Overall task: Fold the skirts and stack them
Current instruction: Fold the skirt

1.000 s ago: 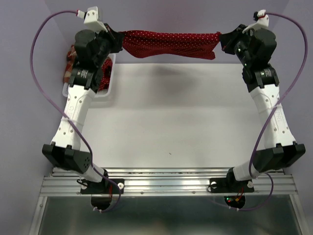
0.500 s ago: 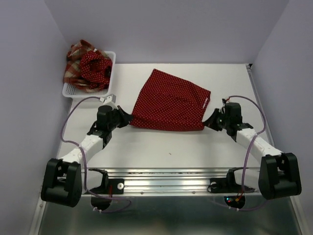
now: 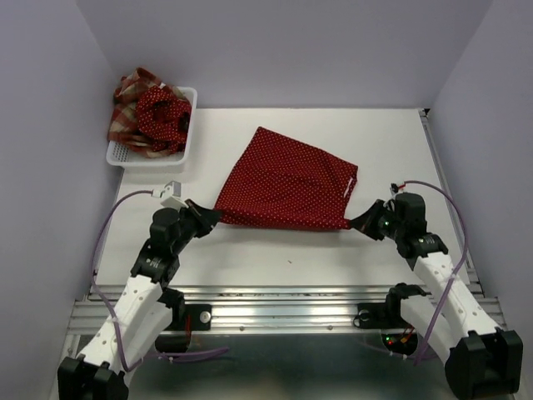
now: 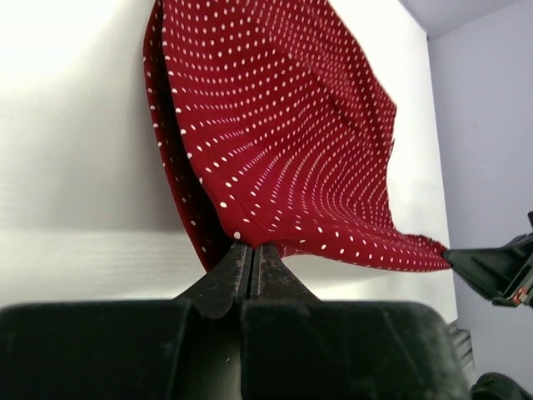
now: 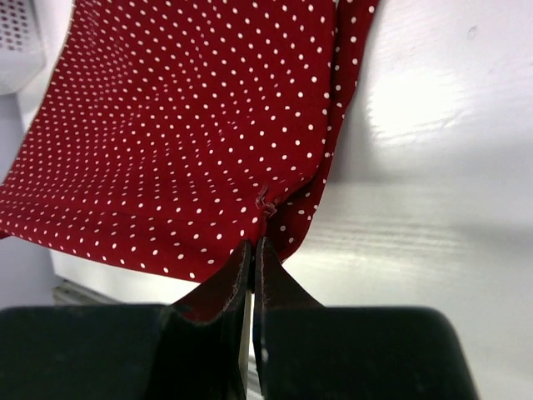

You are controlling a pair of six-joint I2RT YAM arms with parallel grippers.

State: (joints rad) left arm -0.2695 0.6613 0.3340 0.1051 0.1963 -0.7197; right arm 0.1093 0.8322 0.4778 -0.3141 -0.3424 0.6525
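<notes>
Next, my right gripper carries the skirt's lifted near edge outward to the skirt's far corner on this side, lowers it there and releases.
A dark red polka-dot skirt (image 3: 287,182) lies spread on the white table (image 3: 250,246), its near edge lifted. My left gripper (image 3: 210,218) is shut on the skirt's near left corner (image 4: 250,237). At the near right corner (image 5: 265,208) my right gripper (image 3: 360,221) is shut on the cloth too. A second polka-dot skirt (image 3: 161,111) and a red-and-cream plaid skirt (image 3: 127,100) sit bunched in the white basket (image 3: 185,143) at the back left.
The basket stands against the left wall (image 3: 50,167). Purple cables (image 3: 108,229) loop beside both arms. A metal rail (image 3: 283,304) runs along the table's near edge. The right wall (image 3: 491,150) borders the table.
Both arms have pulled back from the far edge toward the near side, laying the skirt down flat on the table. Since half a second ago it has slid a little nearer.
</notes>
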